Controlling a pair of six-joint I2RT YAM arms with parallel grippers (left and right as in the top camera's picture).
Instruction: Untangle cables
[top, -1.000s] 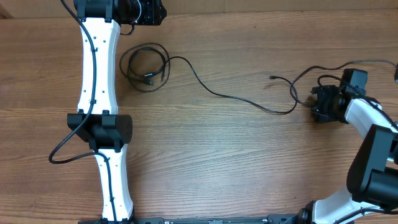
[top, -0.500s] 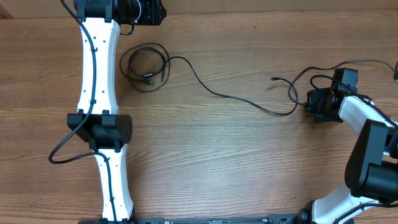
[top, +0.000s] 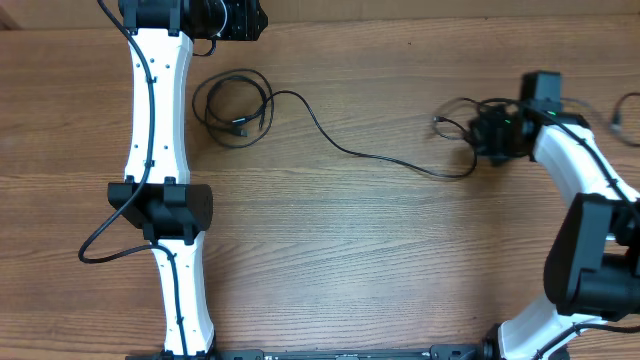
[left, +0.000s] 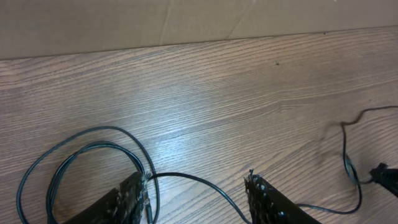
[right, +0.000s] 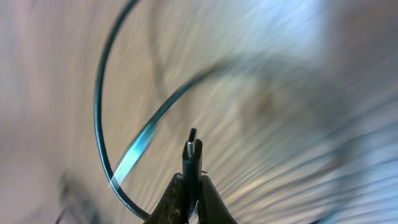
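My right gripper goes to the right in the overhead view next, toward the trailing cable, and releases the plug there, clear of the other plug's tip.
A thin black cable lies coiled (top: 235, 108) at the far left, and its long tail (top: 380, 158) runs right across the wood table. In the left wrist view the coil (left: 81, 165) sits by my left finger and the tail (left: 205, 183) passes between the two fingers. My left gripper (left: 198, 198) hangs open over it, gripping nothing. At the right, my right gripper (top: 482, 133) is shut on a cable's plug end (right: 192, 149), which sticks up between the closed jaws. A cable loop (right: 124, 155) curves beside it. Another plug tip (top: 438, 122) lies just left of that gripper.
The left arm (top: 160, 150) stretches along the table's left side, with its own thicker black wire (top: 100, 245) looping out. More thin cable (top: 620, 112) trails off the right edge. A cardboard wall (left: 186, 22) borders the table's far side.
The right gripper has shut on a plug end and swung left and toward the table's far side with it. The cable loop near it has shifted along. The left arm is unmoved.
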